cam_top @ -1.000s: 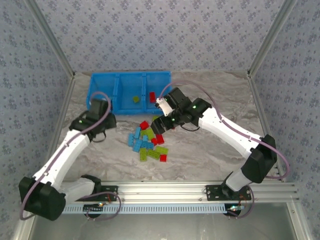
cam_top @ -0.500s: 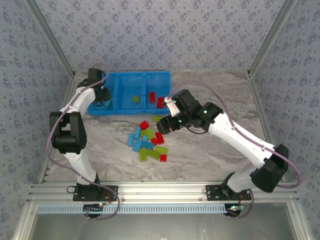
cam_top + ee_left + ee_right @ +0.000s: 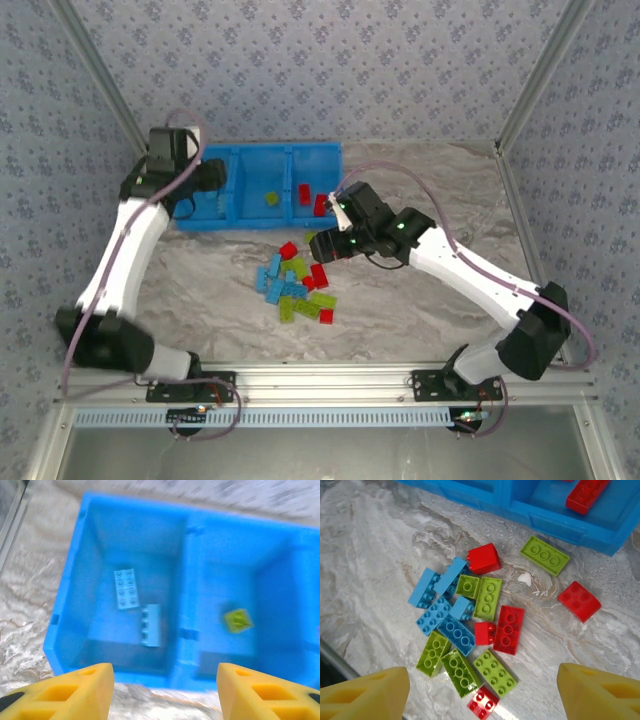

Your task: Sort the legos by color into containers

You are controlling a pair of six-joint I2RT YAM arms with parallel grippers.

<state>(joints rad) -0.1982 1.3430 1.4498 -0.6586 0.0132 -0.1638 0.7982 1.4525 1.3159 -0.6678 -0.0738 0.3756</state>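
My open right gripper will next move outward and down over the green brick by the bins' front side and close, because the brick is clear of the pile.
The containers are three joined blue bins at the back left. My left gripper hovers over the left bin, open, nothing between its yellow fingers. Two light blue legos lie in that bin, and a green lego lies in the middle one. Red legos lie in the right bin. My right gripper hangs open above the loose pile of red, green and blue legos, touching none. The pile sits mid-table with the right gripper at its back right.
A green brick and a red brick lie apart from the pile near the bins' front wall. The metal frame rail runs along the near edge, and patterned walls close the sides.
My left arm has swung from beside the pile back to over the left bin and its jaws have opened. The right arm has shifted only slightly above the pile.
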